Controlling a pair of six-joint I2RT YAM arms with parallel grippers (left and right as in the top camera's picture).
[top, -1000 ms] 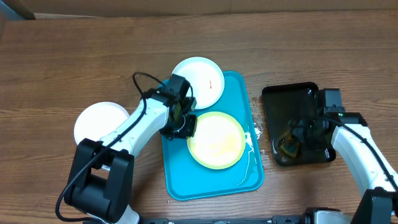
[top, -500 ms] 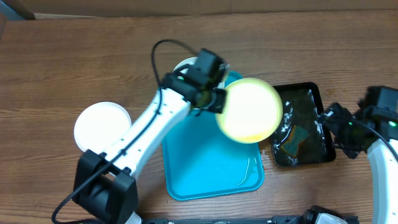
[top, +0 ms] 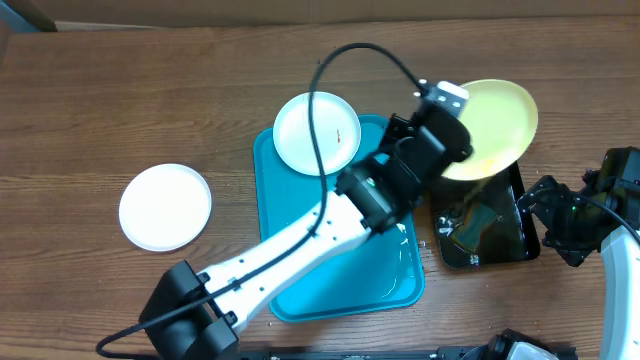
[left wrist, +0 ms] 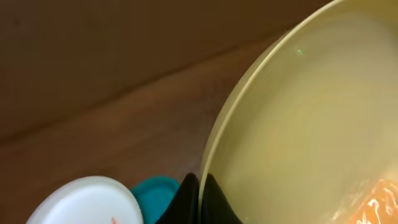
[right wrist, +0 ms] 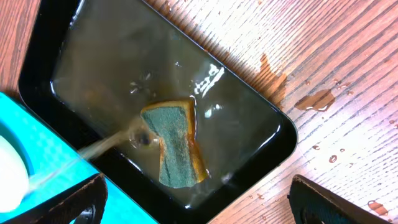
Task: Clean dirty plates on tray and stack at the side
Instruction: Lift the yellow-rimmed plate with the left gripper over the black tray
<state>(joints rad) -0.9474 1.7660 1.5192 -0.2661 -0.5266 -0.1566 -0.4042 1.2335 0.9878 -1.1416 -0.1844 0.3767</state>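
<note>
Next, my left gripper should keep its yellow-green plate tilted over the black tray, as liquid is still running off it; it's too early to stack it on the white plate, which lies on the table at the side.
My left gripper [top: 447, 118] is shut on the rim of the pale yellow-green plate [top: 493, 128] and holds it tilted over the black tray; in the left wrist view the fingers [left wrist: 200, 198] pinch the plate's edge [left wrist: 298, 124]. A white plate [top: 317, 133] with orange specks lies on the far left corner of the turquoise tray [top: 330, 270]; it also shows in the left wrist view [left wrist: 81, 200]. Another white plate [top: 165, 206] lies on the table at left. My right gripper [top: 560, 222] is open and empty beside the black tray, its fingers wide apart in the right wrist view [right wrist: 196, 202].
A glossy black tray [top: 505, 245] of murky water stands right of the turquoise tray and holds a green-and-yellow sponge [right wrist: 177, 151]. Liquid streams from the plate into it. Water drops lie on the wood [right wrist: 317, 99] to its right. Water pools on the turquoise tray's near right corner.
My left arm has lifted the yellow-green plate off the turquoise tray and carried it right, tilting it over the black tray. My right gripper has drawn back to the right, leaving the sponge in the water.
</note>
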